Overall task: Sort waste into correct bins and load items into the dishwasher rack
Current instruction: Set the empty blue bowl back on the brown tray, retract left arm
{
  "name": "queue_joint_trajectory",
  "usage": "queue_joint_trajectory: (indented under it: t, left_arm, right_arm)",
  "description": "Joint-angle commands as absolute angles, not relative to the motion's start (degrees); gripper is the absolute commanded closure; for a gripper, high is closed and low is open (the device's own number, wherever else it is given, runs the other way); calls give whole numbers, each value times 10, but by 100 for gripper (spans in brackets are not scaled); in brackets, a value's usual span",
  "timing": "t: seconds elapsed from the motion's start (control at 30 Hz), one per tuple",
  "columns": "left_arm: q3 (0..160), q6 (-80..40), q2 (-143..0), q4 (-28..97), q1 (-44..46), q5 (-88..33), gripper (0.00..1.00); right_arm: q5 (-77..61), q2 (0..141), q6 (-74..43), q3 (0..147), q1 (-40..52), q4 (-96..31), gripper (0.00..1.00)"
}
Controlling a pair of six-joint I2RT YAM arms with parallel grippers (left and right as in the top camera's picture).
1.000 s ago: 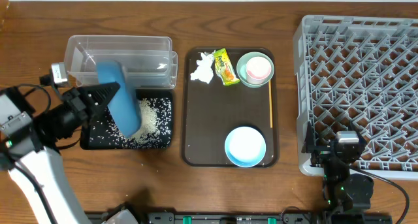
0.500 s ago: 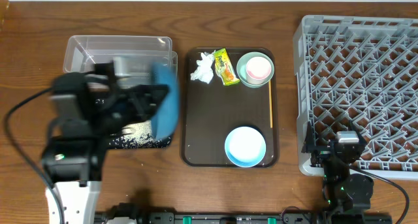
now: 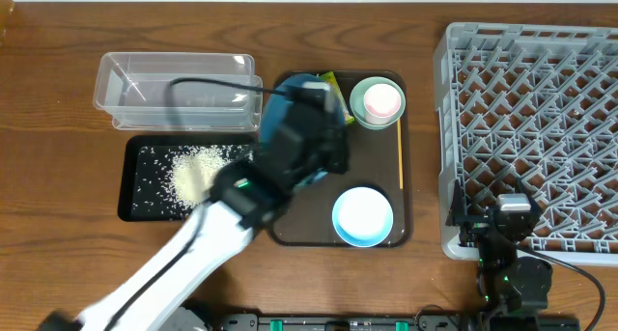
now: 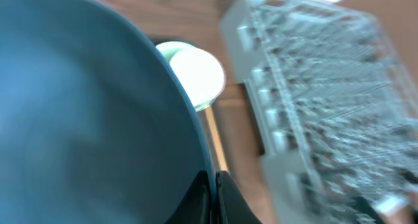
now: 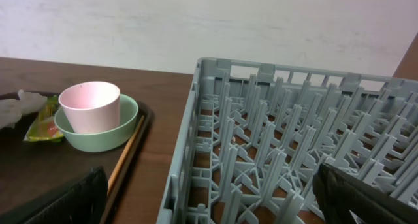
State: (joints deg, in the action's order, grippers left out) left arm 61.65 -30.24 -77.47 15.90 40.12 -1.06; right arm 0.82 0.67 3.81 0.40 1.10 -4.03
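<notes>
My left gripper should lower the large dark-blue bowl onto the brown tray's bare middle, behind the light-blue bowl, and release the dark-blue bowl's rim.
My left gripper is shut on the rim of the large dark-blue bowl and holds it tilted over the brown serving tray; in the left wrist view the jaws pinch the bowl's edge. The rice lies in the black tray. The clear tub stands behind it. The pink cup sits in the mint bowl. The light-blue bowl is on the tray's front. The snack wrapper and tissue show in the right wrist view. My right gripper is open at the grey rack's front-left corner.
The brown serving tray lies between the black tray and the rack. A thin wooden stick lies along its right edge. The left arm crosses the table from the front left to the tray. The rack is blurred in the left wrist view.
My left arm has swung right from above the black tray to above the brown tray, carrying the dark-blue bowl. The right arm has not moved.
</notes>
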Motion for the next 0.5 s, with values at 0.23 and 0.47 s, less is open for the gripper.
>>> queue_joint_trajectory:
  t: [0.23, 0.47]
  left_arm:
    - [629, -303, -933, 86, 430, 76, 93]
    - [629, -308, -955, 107, 432, 65, 93]
  right_arm:
    - [4, 3, 44, 3, 14, -43, 1]
    - [4, 3, 44, 3, 14, -43, 1]
